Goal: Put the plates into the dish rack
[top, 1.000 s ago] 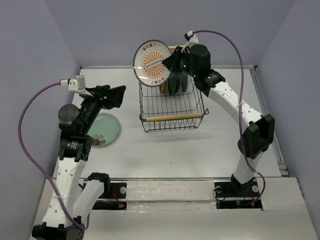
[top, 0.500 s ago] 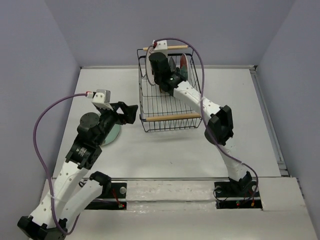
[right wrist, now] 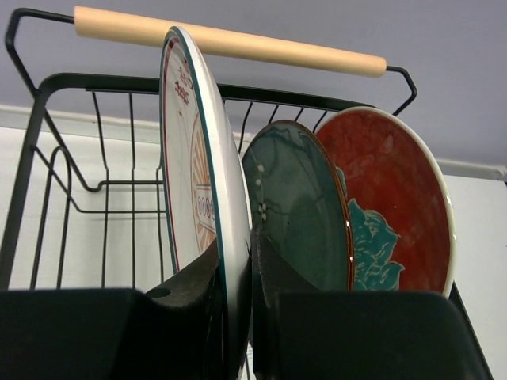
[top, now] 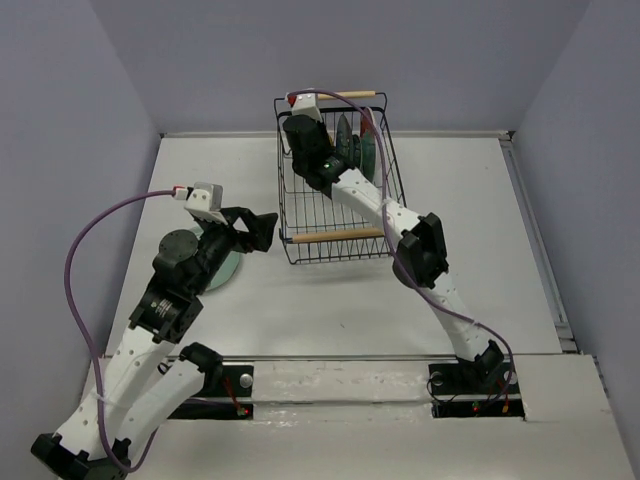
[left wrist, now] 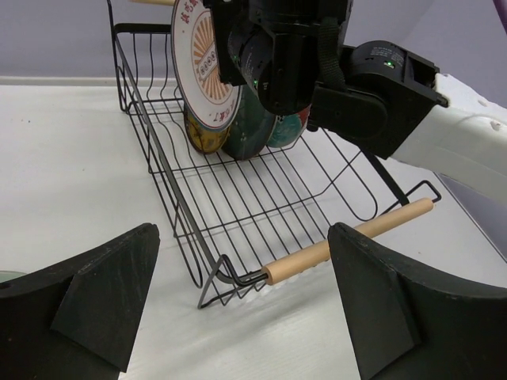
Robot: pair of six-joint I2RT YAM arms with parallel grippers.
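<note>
The right gripper lowers deeper into the rack [top: 335, 215] beside the amber plate [left wrist: 202, 138] next and releases the white plate's rim, as the white plate still hangs above the rack's bottom wires.
The black wire dish rack [top: 335, 215] stands at the table's back centre, and its near wooden handle [left wrist: 348, 239] shows in the left wrist view. My right gripper [top: 300, 130] reaches into the rack, shut on the rim of the white plate with the orange centre [right wrist: 198, 158], which it holds upright on edge. Beside that plate stand a dark teal plate [right wrist: 297, 214] and the red plate with teal flowers [right wrist: 388, 206]. An amber plate [left wrist: 202, 138] leans behind the white one [left wrist: 202, 55]. My left gripper [top: 255, 230] is open and empty, just left of the rack. The mint plate [top: 225, 268] lies flat, mostly hidden under my left arm.
The rack's far wooden handle [right wrist: 230, 41] runs above the plates. A raised rim [top: 515, 150] edges the table on the right. Purple cables [top: 90, 260] loop off both wrists. Grey walls close in behind and at both sides.
My right arm has swung the white plate from above the rack's back left corner down into the rack beside the other plates. My left arm has moved right, over the mint plate, towards the rack.
</note>
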